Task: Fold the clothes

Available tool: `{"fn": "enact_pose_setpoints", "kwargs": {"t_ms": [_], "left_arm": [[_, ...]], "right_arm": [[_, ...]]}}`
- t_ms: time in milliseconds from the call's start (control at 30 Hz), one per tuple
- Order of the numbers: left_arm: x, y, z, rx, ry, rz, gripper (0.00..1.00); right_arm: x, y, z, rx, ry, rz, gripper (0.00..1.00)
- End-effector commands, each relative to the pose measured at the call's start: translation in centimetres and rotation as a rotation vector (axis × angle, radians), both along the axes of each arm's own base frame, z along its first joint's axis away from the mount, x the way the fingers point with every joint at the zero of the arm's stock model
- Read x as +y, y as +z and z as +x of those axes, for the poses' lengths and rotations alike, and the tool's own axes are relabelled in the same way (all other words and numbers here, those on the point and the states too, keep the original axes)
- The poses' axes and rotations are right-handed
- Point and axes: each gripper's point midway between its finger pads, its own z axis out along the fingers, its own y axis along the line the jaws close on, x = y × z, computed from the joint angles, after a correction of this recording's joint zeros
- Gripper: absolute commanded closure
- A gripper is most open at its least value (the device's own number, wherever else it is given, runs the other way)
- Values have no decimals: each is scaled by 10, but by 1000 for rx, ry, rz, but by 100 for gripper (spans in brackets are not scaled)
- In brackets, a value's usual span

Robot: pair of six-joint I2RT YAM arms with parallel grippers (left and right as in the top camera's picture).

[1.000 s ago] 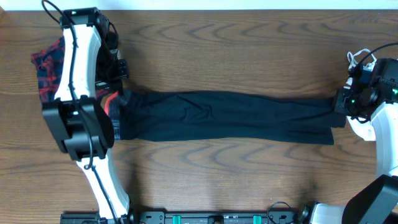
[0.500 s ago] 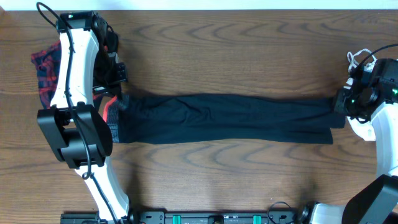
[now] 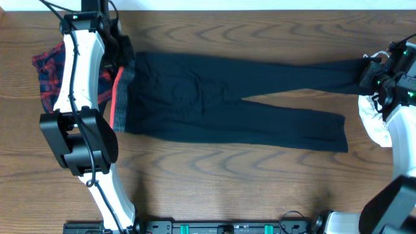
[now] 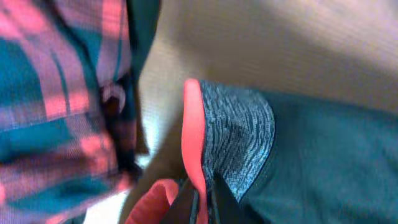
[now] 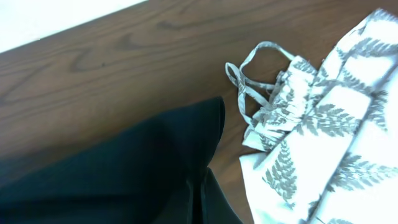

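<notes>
The waistband's corner is close to the plaid piece, so my left gripper will next move away from that piece, outward above the bare wood, to let go of the waistband.
The black leggings point(image 3: 221, 97) lie across the wooden table, the two legs spread apart in a V towards the right. My left gripper point(image 3: 123, 62) is shut on the far corner of the grey-and-coral waistband point(image 3: 119, 97), seen close in the left wrist view point(image 4: 233, 140). My right gripper point(image 3: 367, 70) is shut on the cuff of the far leg; the black cloth point(image 5: 124, 174) fills the lower part of the right wrist view. The near leg's cuff point(image 3: 338, 133) lies free on the table.
A red-navy plaid piece point(image 3: 49, 75) lies under the left arm at the far left, also in the left wrist view point(image 4: 56, 93). A white leaf-print top point(image 3: 376, 120) lies at the right edge, also in the right wrist view point(image 5: 323, 130).
Both grippers moved towards the far side of the table, pulling the upper layer of the folded leggings with them. The leggings opened from a narrow strip into two spread legs.
</notes>
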Motion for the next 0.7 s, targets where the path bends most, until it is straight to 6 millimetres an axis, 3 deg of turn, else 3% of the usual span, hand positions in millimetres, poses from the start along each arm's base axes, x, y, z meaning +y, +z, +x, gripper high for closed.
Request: {"fn": "enact_pose_setpoints", "kwargs": {"t_ms": [0, 133, 233, 600, 667], "left_arm": [[1, -1, 15, -47, 8, 23, 92], [-5, -12, 39, -106, -8, 27, 92], [-9, -24, 51, -124, -16, 28, 92], [-9, -52, 73, -156, -18, 30, 86], [-9, -50, 78, -177, -18, 31, 83]], "right_arm": [[-12, -40, 6, 67, -53, 27, 99], [-15, -79, 23, 83, -39, 47, 99], [-15, -91, 36, 54, -22, 56, 99], [-32, -67, 67, -119, -54, -11, 99], [-33, -61, 70, -142, -54, -20, 91]]}}
